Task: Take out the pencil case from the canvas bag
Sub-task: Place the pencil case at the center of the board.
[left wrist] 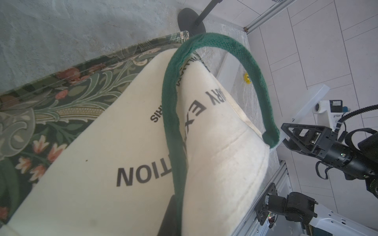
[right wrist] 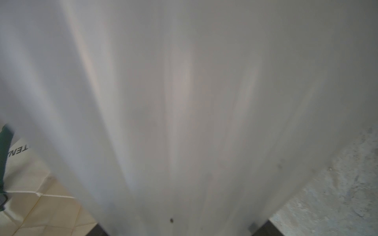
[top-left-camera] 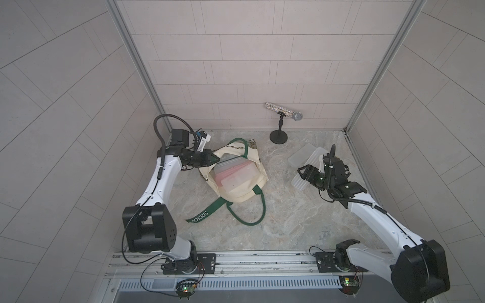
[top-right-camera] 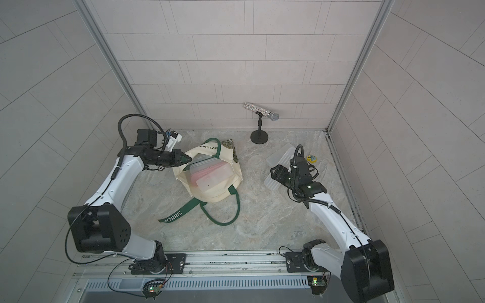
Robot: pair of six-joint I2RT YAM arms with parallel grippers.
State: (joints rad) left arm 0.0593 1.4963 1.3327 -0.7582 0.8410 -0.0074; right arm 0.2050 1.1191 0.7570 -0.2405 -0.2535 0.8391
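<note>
I will next lower the ribbed pencil case [top-left-camera: 312,159] onto the open marble below my right gripper, on the other clear case's near side, and release it there.
The cream canvas bag [top-left-camera: 244,195] [top-right-camera: 220,195] lies on the marble table with its mouth gaping, and several translucent flat cases [top-left-camera: 236,173], one pinkish, show inside. My left gripper [top-left-camera: 217,159] [left wrist: 176,224] is shut on the bag's rim where a green handle [left wrist: 245,59] is sewn on, at the far left of the mouth. To the right, away from the bag, my right gripper [top-left-camera: 301,171] [right wrist: 180,230] is closed across a translucent white ribbed pencil case [top-left-camera: 312,159] [right wrist: 184,102]. That case fills the right wrist view.
Another clear case [top-left-camera: 299,154] lies just behind the held one. A glittery microphone [top-left-camera: 283,110] on a black stand [top-left-camera: 278,137] sits at the back wall. A small yellow object [top-right-camera: 311,158] lies near the right wall. The green "MORRIS" strap [top-left-camera: 200,216] trails toward the front.
</note>
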